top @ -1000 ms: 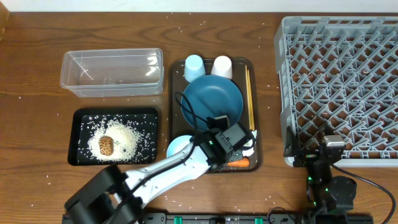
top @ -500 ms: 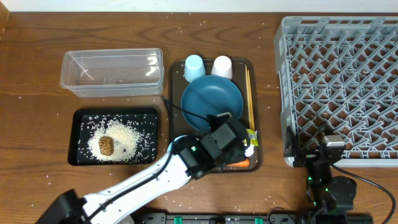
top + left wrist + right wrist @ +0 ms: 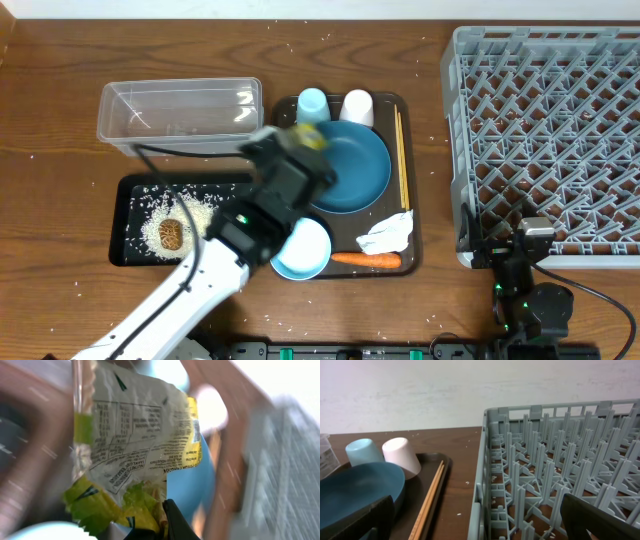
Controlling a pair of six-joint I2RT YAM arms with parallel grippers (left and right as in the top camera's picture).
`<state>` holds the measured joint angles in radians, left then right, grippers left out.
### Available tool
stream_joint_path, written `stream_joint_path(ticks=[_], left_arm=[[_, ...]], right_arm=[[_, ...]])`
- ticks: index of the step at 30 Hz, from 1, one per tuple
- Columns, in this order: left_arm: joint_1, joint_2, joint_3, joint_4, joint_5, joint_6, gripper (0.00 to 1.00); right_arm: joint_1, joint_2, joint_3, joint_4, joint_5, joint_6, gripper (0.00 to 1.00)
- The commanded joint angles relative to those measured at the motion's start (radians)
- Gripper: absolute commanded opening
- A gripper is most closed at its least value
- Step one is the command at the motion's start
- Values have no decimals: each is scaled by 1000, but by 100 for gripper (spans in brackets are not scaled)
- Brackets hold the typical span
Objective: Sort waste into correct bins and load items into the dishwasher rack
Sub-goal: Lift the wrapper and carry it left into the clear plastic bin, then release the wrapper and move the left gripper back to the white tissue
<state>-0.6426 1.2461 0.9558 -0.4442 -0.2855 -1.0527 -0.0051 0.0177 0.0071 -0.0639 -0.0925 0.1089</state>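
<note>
My left gripper carries the wrapper (image 3: 311,138) to the left in the overhead view next and releases it inside the empty clear tub (image 3: 200,112) standing there.
My left gripper (image 3: 298,148) is shut on a crumpled green-yellow-and-white wrapper (image 3: 311,138) and holds it in the air over the left rim of the dark-blue plate (image 3: 352,168), close to the clear tub (image 3: 180,116). In the left wrist view the wrapper (image 3: 140,445) fills the frame above the black fingers (image 3: 174,521). A carrot (image 3: 365,259), a white crumpled scrap (image 3: 388,233) and a light-blue bowl (image 3: 303,248) lie on the brown tray (image 3: 284,132). The black tray (image 3: 130,190) holds rice and a brown lump (image 3: 171,233). My right gripper (image 3: 477,517) stands open beside the rack (image 3: 550,130).
A light-blue cup (image 3: 313,103) and a white cup (image 3: 357,106) stand upside down at the back of the brown tray, with chopsticks (image 3: 402,160) along its right side. Rice grains are scattered over the wooden table (image 3: 60,200). The right arm rests near the rack's front left corner.
The left arm has swung from the brown tray's front up and to the left, carrying the wrapper. The bowl, carrot and white scrap are now uncovered. The right arm has not moved.
</note>
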Motion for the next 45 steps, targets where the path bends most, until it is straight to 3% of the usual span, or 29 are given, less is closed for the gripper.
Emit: stream_joint_path(ticks=[1,5,13,18,28,35,36,40,45], left_arm=[[137,19,5,18,-126,31,6],[309,54,5,100,-83,84,6],[552,135,5,353,149,124,6],[619,195,5,354,189,125,8],[626,243,5,329,189,125,13],[626,242,5,318,189,125,39],[626,241,5,317,189,126,50],[626,235,5,316,190,172,60],[626,181,5,303,225,211,62]], right_arm=[[-5,-2,-2,-4,6,-13,99],[-5,-2,-2,-4,6,-13,99],[-5,-2,-2,-4,6,-13,99],[-5,-2,-2,-4,6,-13,99],[-5,-2,-2,-4,6,-13,99],[-5,-2,-2,-4,6,-13,99],[-5,-2,-2,-4,6,-13,99],[-5,-2,-2,-4,6,-13,99],[-5,-2,-2,-4,6,-13,99]])
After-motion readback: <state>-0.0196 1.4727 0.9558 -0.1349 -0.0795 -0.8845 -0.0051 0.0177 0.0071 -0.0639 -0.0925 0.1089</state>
